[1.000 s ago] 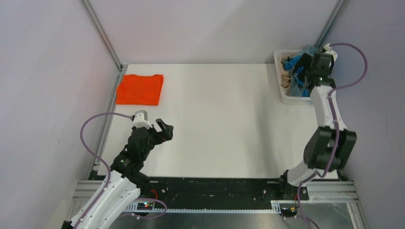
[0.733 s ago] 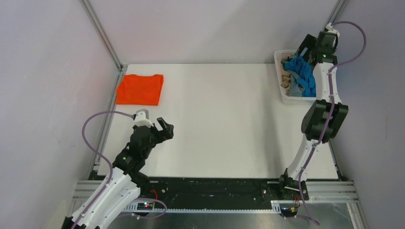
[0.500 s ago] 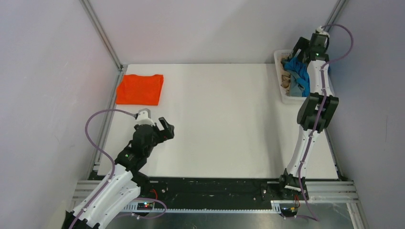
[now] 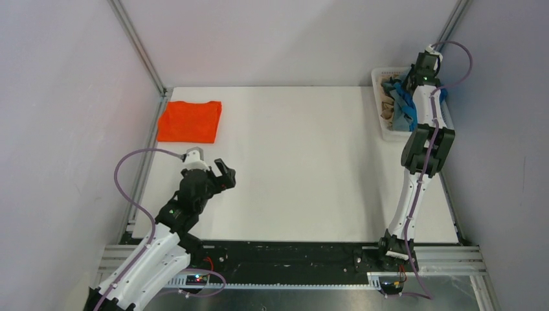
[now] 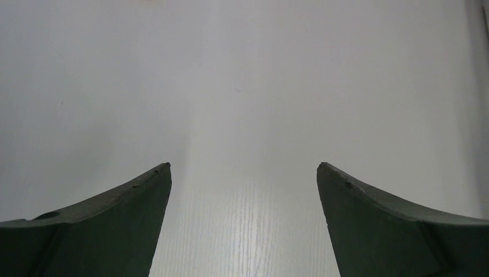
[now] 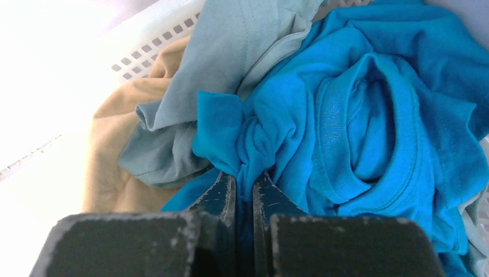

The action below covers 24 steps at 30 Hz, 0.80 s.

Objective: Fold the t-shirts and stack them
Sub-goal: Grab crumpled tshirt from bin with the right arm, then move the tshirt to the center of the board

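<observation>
The bright blue t-shirt [image 4: 406, 97] goes up from the basket in my right gripper next, swings back over the table's middle and comes down there, since that space lies bare.
A folded orange t-shirt [image 4: 190, 121] lies flat at the table's far left. At the far right a white basket [image 4: 383, 129] holds a crumpled bright blue t-shirt [image 6: 357, 109], a grey-blue one [image 6: 230, 63] and a tan one [image 6: 112, 150]. My right gripper [image 6: 245, 176] reaches down into the basket and is shut on a bunched fold of the bright blue t-shirt [image 4: 406, 97]. My left gripper [image 5: 244, 167] hovers over bare white table near the front left [image 4: 220, 172], open, with nothing between its fingers.
The white table [image 4: 298, 162] sits inside a metal frame with grey walls close on the left and right. The basket stands tight against the right wall at the back corner. Purple cables loop off both arms.
My right arm has stretched back and down over the basket, and its jaws have closed on the blue t-shirt. The left arm has barely moved.
</observation>
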Tool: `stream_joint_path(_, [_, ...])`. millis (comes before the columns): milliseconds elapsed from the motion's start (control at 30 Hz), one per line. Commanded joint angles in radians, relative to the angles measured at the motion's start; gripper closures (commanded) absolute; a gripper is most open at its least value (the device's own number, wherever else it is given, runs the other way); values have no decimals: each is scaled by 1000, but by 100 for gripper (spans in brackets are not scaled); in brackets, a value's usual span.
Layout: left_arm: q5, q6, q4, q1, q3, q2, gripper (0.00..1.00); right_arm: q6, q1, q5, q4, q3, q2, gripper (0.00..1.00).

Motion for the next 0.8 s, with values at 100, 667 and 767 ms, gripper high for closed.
stream_joint_path(100, [-19,19,34,1,16,-44,0,14,-2,58,78,56,-216,100])
stream_joint_path(667, [59,-21,19,1,-1,-172,0,192,10,-299,150,2,-844,100])
stream_joint_path(767, [62,-33,-1,1,5,-200,0,246,76,-422,149,-7,-911,100])
